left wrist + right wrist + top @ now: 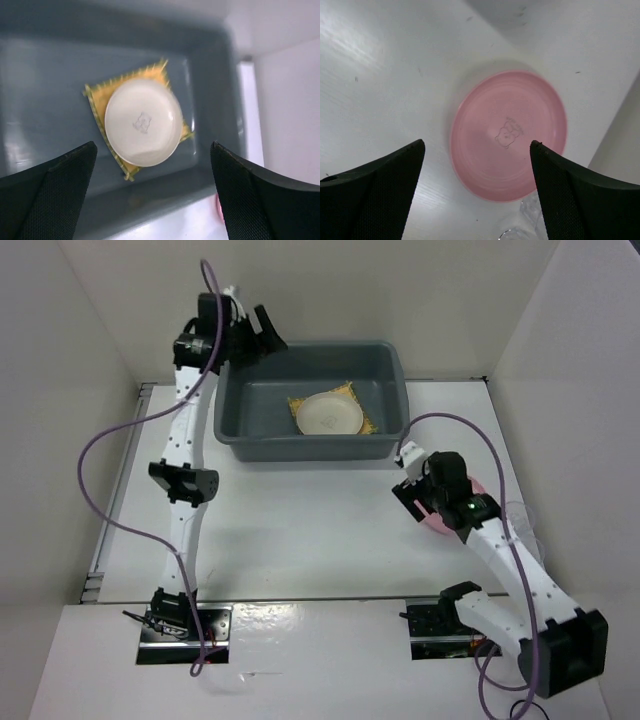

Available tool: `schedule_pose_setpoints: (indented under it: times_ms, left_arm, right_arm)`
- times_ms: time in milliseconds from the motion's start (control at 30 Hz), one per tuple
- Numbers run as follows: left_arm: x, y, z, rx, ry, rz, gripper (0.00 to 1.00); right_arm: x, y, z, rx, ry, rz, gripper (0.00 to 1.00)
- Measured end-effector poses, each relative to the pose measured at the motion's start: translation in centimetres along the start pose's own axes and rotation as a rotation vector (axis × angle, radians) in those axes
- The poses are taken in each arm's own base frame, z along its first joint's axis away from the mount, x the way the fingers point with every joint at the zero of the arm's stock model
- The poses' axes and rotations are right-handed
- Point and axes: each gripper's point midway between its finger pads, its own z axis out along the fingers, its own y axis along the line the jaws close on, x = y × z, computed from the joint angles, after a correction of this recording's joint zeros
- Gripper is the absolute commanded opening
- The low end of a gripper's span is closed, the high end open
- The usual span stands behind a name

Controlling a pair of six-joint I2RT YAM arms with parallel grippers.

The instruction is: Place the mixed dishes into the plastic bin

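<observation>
My right gripper moves down to the pink plate's rim on the side away from the clear plastic cups [522, 522] next.
The grey-blue plastic bin [240, 405] stands at the back of the table. In it the cream dish [330, 414] lies on the yellow bamboo mat [351, 392]; the left wrist view shows the dish [143, 122] on the mat [99, 97]. My left gripper [262, 337] is open and empty above the bin's far left corner. The pink plate [509, 135] lies flat on the table. My right gripper [428, 508] hovers open above it, and the plate's edge [476, 486] shows beside the gripper. Clear plastic cups [522, 522] lie right of the plate, below it in the right wrist view [525, 225].
White walls enclose the table on the left, back and right. The bin's near wall [150, 192] shows between my left fingers. The arm bases sit at the near edge.
</observation>
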Motion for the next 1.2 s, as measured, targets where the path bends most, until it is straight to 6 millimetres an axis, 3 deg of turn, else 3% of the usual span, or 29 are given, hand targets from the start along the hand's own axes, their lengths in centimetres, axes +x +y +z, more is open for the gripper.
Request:
schedule_pose_setpoints:
  times_ms: [67, 133, 233, 300, 400, 600, 667, 800, 867, 900, 933, 1000, 1200]
  left_arm:
    - [-3.0, -3.4, -5.6, -0.013, -0.132, 0.056, 1.00]
    - [-4.4, -6.7, -11.1, -0.028, -0.239, 0.100, 1.00]
    - [-4.2, -10.1, -17.4, -0.044, -0.319, 0.138, 1.00]
    - [-3.2, -10.1, -19.5, -0.089, -0.307, 0.147, 1.00]
    - [-2.0, -7.3, -19.9, -0.215, -0.268, 0.139, 1.00]
    - [1.9, -0.2, -16.7, -0.483, -0.096, 0.140, 1.00]
    - [2.9, 1.0, -16.3, -0.526, -0.061, 0.144, 1.00]
    - [3.8, 2.3, -17.5, -0.568, -0.041, 0.143, 1.00]
    - [3.7, 2.7, -19.0, -0.572, -0.059, 0.133, 1.00]
    - [3.4, 2.8, -19.6, -0.569, -0.076, 0.126, 1.00]
    - [3.2, 3.0, -20.4, -0.566, -0.096, 0.118, 1.00]
    - [2.7, 3.4, -22.0, -0.556, -0.134, 0.099, 1.00]
    - [1.8, 5.2, -24.7, -0.534, -0.211, 0.040, 1.00]
  right_arm:
    - [2.1, 1.4, 1.6, -0.075, 0.106, -0.044, 0.93]
    - [4.0, 2.7, 3.0, -0.152, 0.198, -0.073, 0.93]
    - [6.3, 4.4, 4.5, -0.250, 0.310, -0.092, 0.93]
    - [7.5, 5.2, 5.3, -0.290, 0.363, -0.097, 0.93]
    - [8.3, 5.8, 5.8, -0.318, 0.393, -0.103, 0.93]
    - [9.4, 5.6, 6.7, -0.320, 0.421, -0.078, 0.92]
    - [10.0, 5.8, 6.9, -0.327, 0.438, -0.072, 0.90]
    - [11.0, 6.2, 7.2, -0.337, 0.459, -0.056, 0.75]
    - [11.0, 6.3, 7.3, -0.344, 0.456, -0.048, 0.58]
    - [11.0, 6.3, 7.3, -0.343, 0.455, -0.044, 0.47]
    - [11.0, 6.1, 7.4, -0.337, 0.456, -0.046, 0.23]
    - [11.1, 5.8, 7.7, -0.321, 0.456, -0.038, 0.00]
    - [9.9, 2.1, 7.1, -0.226, 0.442, 0.004, 0.00]
